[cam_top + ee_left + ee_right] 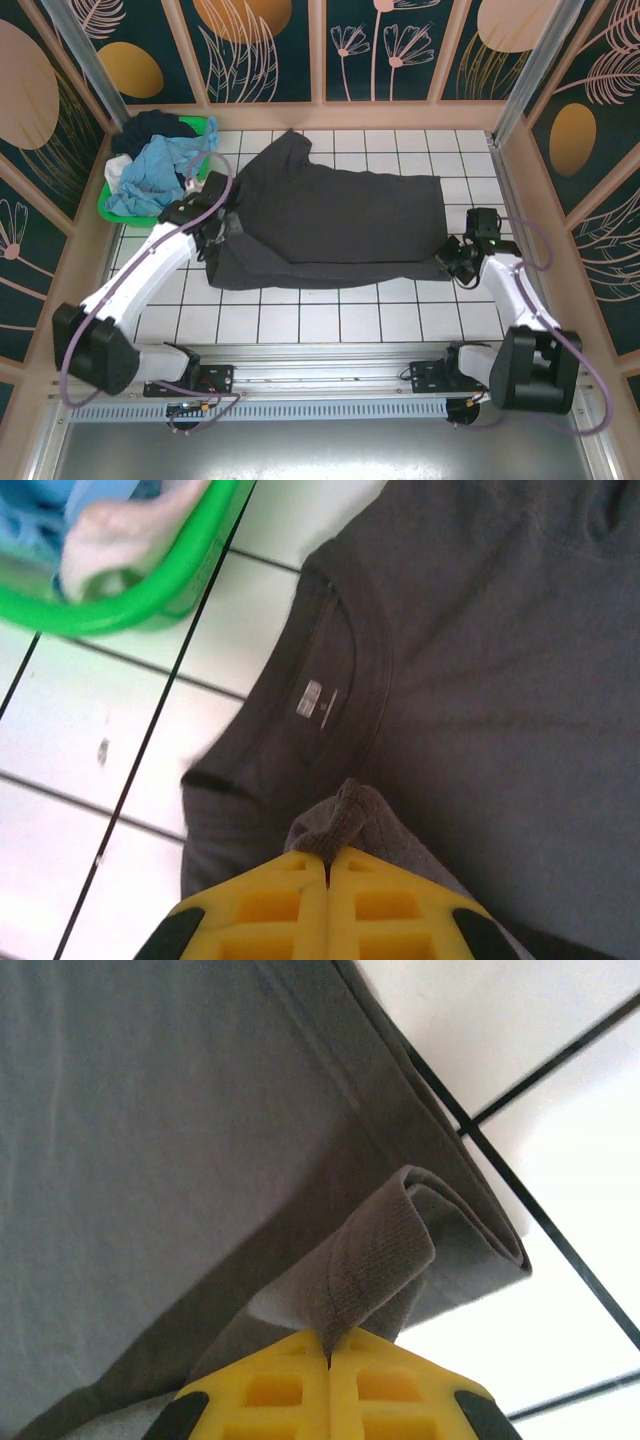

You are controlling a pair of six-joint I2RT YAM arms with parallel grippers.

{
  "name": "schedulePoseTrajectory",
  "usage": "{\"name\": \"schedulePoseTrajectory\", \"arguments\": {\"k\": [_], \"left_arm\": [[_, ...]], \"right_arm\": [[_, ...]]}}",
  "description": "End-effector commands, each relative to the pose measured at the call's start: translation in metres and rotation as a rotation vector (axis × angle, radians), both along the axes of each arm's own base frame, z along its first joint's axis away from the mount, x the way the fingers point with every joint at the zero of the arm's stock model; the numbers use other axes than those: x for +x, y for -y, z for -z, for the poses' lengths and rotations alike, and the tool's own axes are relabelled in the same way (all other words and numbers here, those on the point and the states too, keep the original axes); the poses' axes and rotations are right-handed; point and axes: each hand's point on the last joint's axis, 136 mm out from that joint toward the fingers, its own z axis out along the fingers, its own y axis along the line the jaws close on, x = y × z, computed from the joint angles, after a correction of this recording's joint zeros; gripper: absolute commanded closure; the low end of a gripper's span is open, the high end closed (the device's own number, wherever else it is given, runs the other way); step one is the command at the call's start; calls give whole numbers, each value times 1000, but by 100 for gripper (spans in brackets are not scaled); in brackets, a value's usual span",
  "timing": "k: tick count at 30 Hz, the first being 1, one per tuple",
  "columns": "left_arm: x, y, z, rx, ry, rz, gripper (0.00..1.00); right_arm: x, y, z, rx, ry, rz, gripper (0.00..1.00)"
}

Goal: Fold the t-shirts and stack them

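My right gripper carries the doubled hem corner outward over the charcoal-grey shirt next, since the shirt's spread body lies outward, then releases the hem corner.
A large charcoal-grey t-shirt (330, 220) lies spread across the tiled table, its near long edge folded over. My left gripper (213, 232) is shut on a pinch of its cloth beside the collar (335, 695), at the shirt's left end. My right gripper (455, 260) is shut on a doubled hem corner (385, 1260) at the shirt's near right end. In the left wrist view the yellow fingers (370, 900) press together on the grey fold. More t-shirts, light blue (155, 175), dark navy (150, 127) and white (116, 170), lie piled in the basket.
A bright green plastic basket (112, 208) stands at the far left corner, close to my left arm; its rim (150, 595) shows in the left wrist view. Patterned walls enclose the table on three sides. White tiles lie bare in front of the shirt.
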Motion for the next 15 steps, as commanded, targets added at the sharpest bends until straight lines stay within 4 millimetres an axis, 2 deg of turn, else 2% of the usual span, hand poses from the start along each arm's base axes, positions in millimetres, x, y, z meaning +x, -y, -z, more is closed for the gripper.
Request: {"name": "schedulePoseTrajectory", "arguments": {"k": [1, 6, 11, 12, 15], "left_arm": [[34, -3, -11, 68, 58, 8, 100], [64, -7, 2, 86, 29, 4, 100], [89, -2, 10, 79, 16, 26, 100], [94, 0, 23, 88, -13, 31, 100], [104, 1, 33, 100, -32, 35, 100]], "right_arm": [[35, 11, -9, -39, 70, 18, 100], [60, 12, 3, -32, 29, 3, 100], [79, 13, 17, -30, -10, -11, 100], [82, 12, 20, -26, -19, -14, 100], [89, 13, 24, -28, -37, -24, 100]]}}
